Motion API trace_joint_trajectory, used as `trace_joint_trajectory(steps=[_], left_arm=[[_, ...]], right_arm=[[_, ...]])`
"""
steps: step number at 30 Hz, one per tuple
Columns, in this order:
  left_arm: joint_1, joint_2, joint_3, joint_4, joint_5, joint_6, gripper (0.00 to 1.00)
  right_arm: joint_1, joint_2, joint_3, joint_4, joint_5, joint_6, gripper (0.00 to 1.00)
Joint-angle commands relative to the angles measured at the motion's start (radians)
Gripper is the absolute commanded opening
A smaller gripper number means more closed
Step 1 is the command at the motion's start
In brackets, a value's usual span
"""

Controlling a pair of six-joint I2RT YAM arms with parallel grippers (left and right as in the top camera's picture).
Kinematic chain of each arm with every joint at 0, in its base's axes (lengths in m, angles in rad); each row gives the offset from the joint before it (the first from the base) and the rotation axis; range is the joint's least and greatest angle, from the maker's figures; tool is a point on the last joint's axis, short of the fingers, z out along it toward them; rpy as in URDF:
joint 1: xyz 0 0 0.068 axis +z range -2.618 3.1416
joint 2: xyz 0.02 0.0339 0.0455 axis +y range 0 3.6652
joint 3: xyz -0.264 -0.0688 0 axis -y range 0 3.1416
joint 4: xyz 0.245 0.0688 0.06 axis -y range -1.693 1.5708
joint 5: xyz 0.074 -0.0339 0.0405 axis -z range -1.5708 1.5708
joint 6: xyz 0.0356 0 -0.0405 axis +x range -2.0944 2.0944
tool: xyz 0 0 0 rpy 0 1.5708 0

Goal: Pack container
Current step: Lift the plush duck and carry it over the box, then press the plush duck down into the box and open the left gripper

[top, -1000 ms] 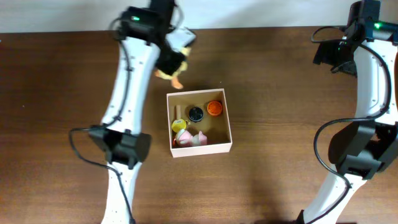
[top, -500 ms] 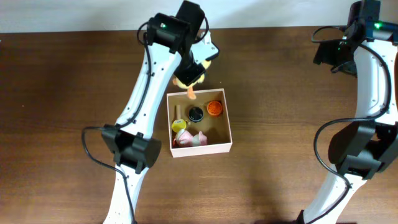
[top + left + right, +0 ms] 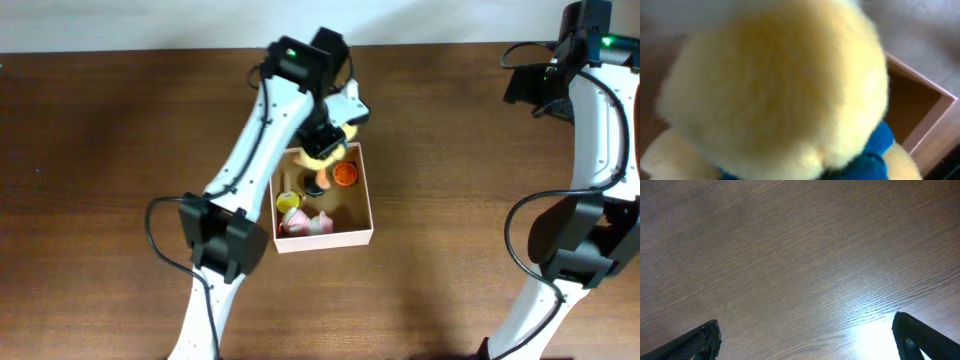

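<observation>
My left gripper should next move back and down into the box, toward the box's bare tan bottom, to release the duck.
The container (image 3: 366, 222) is a square shallow box with white walls and a tan inside, at the table's middle. It holds an orange round toy (image 3: 346, 174), a yellow toy (image 3: 288, 201) and a pink-white toy (image 3: 308, 224). My left gripper (image 3: 330, 140) is shut on a yellow plush duck (image 3: 322, 150) with orange feet and holds it over the box's far edge. The duck (image 3: 775, 90) fills the left wrist view, with blue cloth at its neck (image 3: 875, 150) and a box corner (image 3: 935, 105) behind. My right gripper (image 3: 810, 340) is open and empty over bare wood at the far right.
The right arm (image 3: 590, 110) stands along the table's right side. The left arm (image 3: 250, 160) crosses from the front left to the box. A white wall runs along the table's far edge.
My left gripper has carried the plush duck rightward and toward the front, from the far left of the box to over its far edge. The right arm has not moved.
</observation>
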Motion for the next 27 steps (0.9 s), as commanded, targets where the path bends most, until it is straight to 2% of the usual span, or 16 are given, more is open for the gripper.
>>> trace_joint_trajectory(steps=[1,4,10,17,22,27], left_arm=[[-0.009,-0.029,-0.064,-0.003,-0.018,0.056,0.07],[-0.001,-0.029,-0.14,-0.003,-0.019,0.097,0.07],[0.02,-0.029,-0.295,-0.003,-0.145,0.118,0.06],[0.03,-0.029,-0.341,-0.003,-0.132,0.134,0.08],[0.014,-0.029,-0.341,-0.003,-0.04,0.193,0.08],[-0.025,-0.029,-0.341,-0.003,-0.028,0.235,0.07]], right_arm=[[0.001,-0.014,-0.002,0.0,0.002,0.012,0.99],[0.001,-0.014,-0.002,0.0,0.002,0.012,0.99],[0.001,-0.014,-0.002,0.0,0.002,0.012,0.99],[0.001,-0.014,-0.002,0.0,0.002,0.012,0.99],[0.001,-0.014,-0.002,0.0,0.002,0.012,0.99],[0.001,-0.014,-0.002,0.0,0.002,0.012,0.99]])
